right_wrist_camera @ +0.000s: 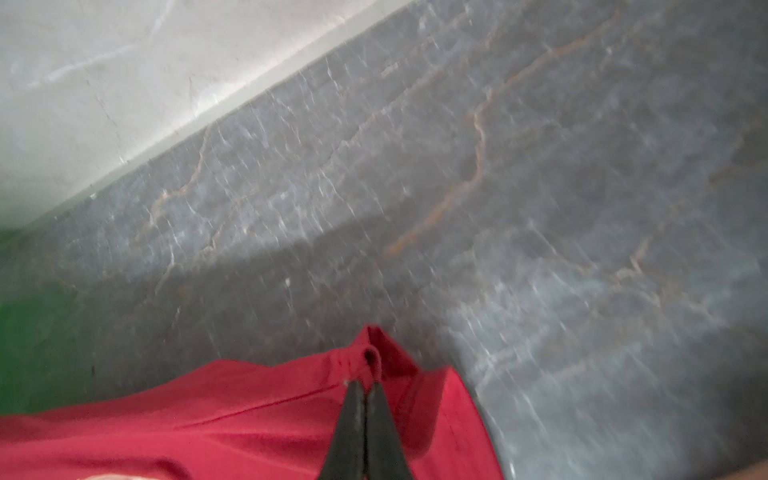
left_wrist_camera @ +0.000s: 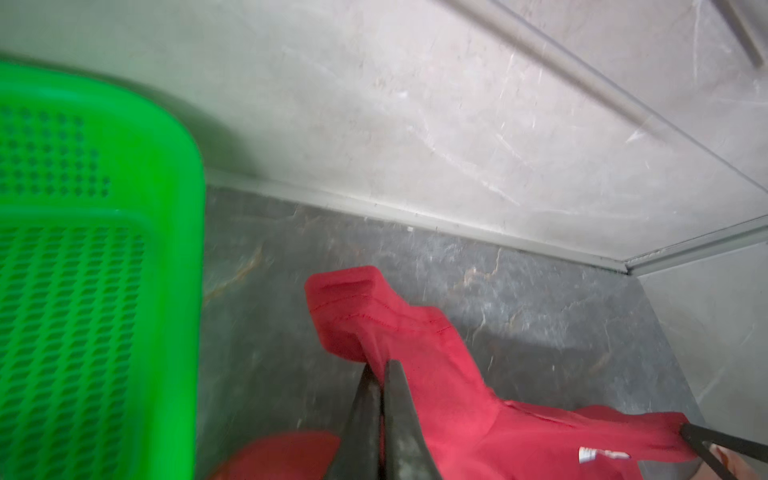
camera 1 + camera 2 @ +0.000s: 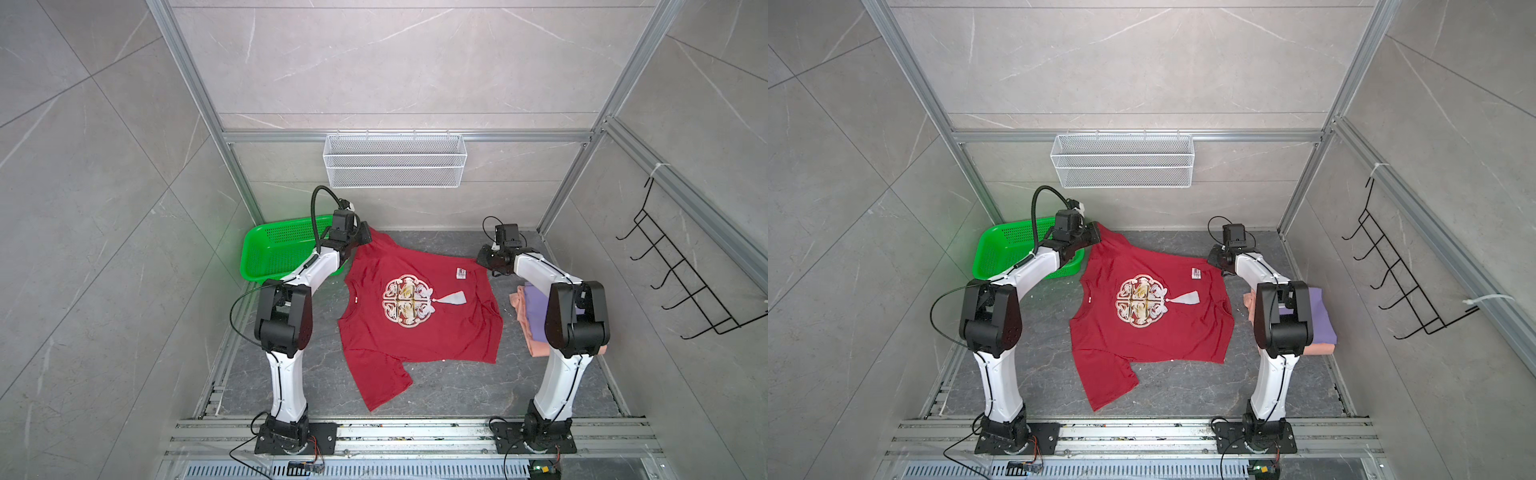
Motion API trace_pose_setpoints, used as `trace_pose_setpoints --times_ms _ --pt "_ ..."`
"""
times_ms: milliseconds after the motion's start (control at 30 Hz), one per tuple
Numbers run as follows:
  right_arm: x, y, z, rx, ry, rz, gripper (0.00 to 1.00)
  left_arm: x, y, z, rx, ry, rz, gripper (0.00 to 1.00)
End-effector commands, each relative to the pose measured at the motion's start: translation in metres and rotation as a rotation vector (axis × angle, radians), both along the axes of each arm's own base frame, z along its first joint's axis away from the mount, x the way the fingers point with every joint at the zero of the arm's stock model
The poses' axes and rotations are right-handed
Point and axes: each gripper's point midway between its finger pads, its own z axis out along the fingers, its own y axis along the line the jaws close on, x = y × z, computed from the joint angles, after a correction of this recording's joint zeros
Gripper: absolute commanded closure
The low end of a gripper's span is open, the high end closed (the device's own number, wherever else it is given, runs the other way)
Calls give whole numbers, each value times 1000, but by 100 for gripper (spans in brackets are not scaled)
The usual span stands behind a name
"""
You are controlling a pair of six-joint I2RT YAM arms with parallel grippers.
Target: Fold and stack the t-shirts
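My left gripper folds the far sleeve's end, jutting past the t-shirt's body, back and down to the t-shirt's collar edge (image 3: 357, 296) next and releases it there.
A dark red t-shirt (image 3: 415, 332) (image 3: 1150, 332) with a cream chest print lies spread on the dark grey table. Its collar points left and one sleeve trails toward the front. My left gripper (image 3: 368, 232) (image 3: 1098, 232) (image 2: 380, 368) is shut on the far sleeve end, beside the green basket. My right gripper (image 3: 480, 259) (image 3: 1212, 259) (image 1: 365, 384) is shut on the far hem corner of the same red cloth (image 1: 208, 415). At the right, a folded lavender t-shirt (image 3: 536, 307) (image 3: 1320, 311) rests on a folded salmon-pink t-shirt (image 3: 538, 349) (image 3: 1316, 349). My right arm partly hides both.
The green perforated basket (image 3: 270, 249) (image 3: 1000, 253) (image 2: 83, 291) stands at the far left corner of the table. A white wire basket (image 3: 395, 162) hangs on the back wall. A black hook rack (image 3: 681, 286) hangs on the right wall. Aluminium frame posts border the table.
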Motion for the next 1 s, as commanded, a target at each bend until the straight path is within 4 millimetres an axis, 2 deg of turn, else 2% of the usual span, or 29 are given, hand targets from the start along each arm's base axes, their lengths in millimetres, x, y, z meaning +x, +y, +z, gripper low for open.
trace_pose_setpoints --times_ms 0,233,400,667,800,900,933,967 --pt "-15 -3 18 -21 -39 31 100 -21 15 18 11 -34 33 100" --pt "-53 -1 -12 -3 29 42 100 -78 22 -18 33 63 47 100" --pt "-73 -1 -29 9 68 32 100 -107 29 -37 27 118 79 100" --pt "-96 0 -52 38 120 10 100 -139 28 -76 48 206 102 100" --pt "-101 2 -46 53 106 15 100 -147 34 -82 57 222 137 100" --pt "-103 4 -32 65 78 24 85 -151 35 -77 58 223 141 100" --pt "-105 5 -24 69 66 25 78 -154 37 -75 57 223 146 94" --pt "-108 5 -15 75 53 22 70 -156 37 -71 57 214 147 82"
